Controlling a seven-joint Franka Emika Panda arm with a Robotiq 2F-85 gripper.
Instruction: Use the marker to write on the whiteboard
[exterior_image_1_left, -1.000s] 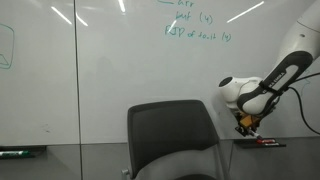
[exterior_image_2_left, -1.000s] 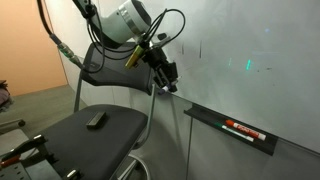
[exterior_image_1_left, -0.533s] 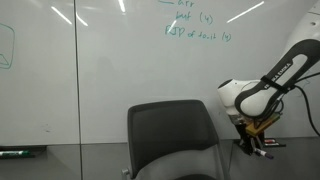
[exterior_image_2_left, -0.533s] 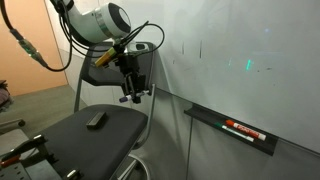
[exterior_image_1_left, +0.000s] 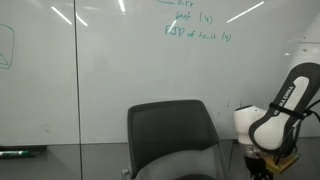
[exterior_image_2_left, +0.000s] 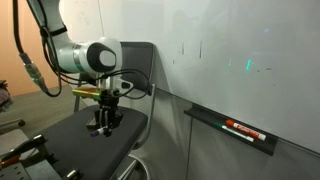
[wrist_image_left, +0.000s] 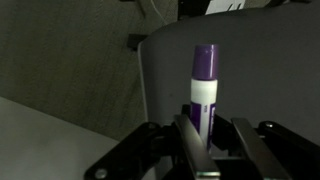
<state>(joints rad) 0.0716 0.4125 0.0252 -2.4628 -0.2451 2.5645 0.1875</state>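
Observation:
The marker (wrist_image_left: 205, 85) has room to lie on the open black surface, so my gripper needs to lower slightly and shift over it, away from the edge of the chair seat.
The whiteboard (exterior_image_1_left: 110, 70) fills the wall, with green handwriting (exterior_image_1_left: 195, 25) at the top and a green sketch (exterior_image_1_left: 5, 50) at the far left; it also shows in an exterior view (exterior_image_2_left: 240, 40). My gripper (wrist_image_left: 212, 124) is shut on a marker (wrist_image_left: 205, 85) with a white barrel and purple cap, which sticks out between the fingers. In the second exterior view the gripper (exterior_image_2_left: 101, 124) (exterior_image_1_left: 262, 160) hangs low, away from the board, pointing down just above the black chair seat (exterior_image_2_left: 75, 140). The marker shows between the fingers in exterior view 2.
A black office chair (exterior_image_1_left: 170, 135) stands in front of the board. A marker tray (exterior_image_2_left: 235, 128) on the board's lower edge holds a red-marked pen. Another tray (exterior_image_1_left: 22, 152) sits low at the left. The arm's cables (exterior_image_2_left: 40, 75) hang beside the chair back.
The arm has swung away from the whiteboard and down, taking the gripper and marker from near the board's tray to just above the chair seat.

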